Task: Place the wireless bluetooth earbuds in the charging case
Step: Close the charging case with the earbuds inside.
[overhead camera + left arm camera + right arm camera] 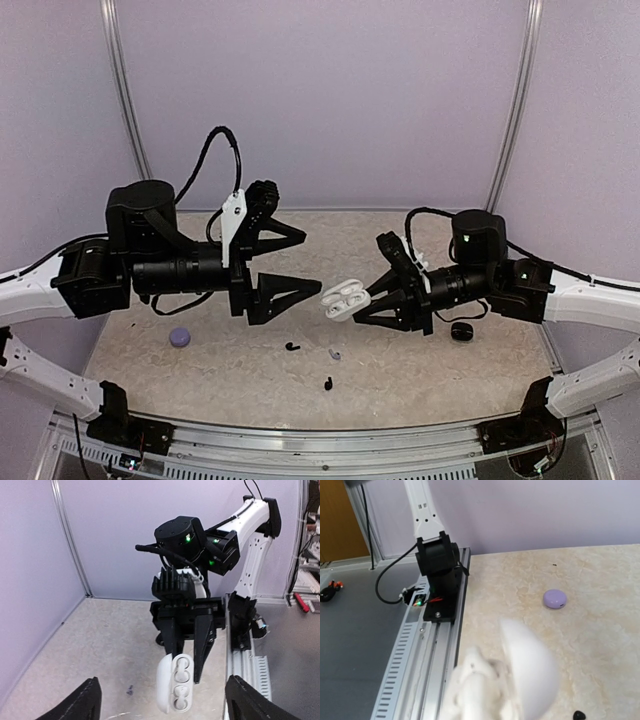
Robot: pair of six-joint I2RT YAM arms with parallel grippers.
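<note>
Both wells are filled, so my right gripper will next carry the white case [343, 298] outward and down onto the bare tabletop beyond the loose earbuds and release it.
The white charging case [343, 298] hangs open above the table, with my right gripper [361, 304] shut on it. In the left wrist view the case [167, 685] faces the camera with its lid swung to the left. White earbuds [181, 672] sit in both of its wells. My left gripper [312, 262] stands wide open just left of the case, with nothing between its fingers [85, 700]. Two black earbuds [292, 346] [328, 382] and a pale lavender one [335, 353] lie loose on the table below. The right wrist view shows the case [527, 672] only as a white blur.
A closed lavender case [179, 337] [554, 599] lies on the table's left side. A black case [461, 331] rests under my right arm. A metal rail [320, 440] runs along the near edge. Purple walls close in the back and both sides.
</note>
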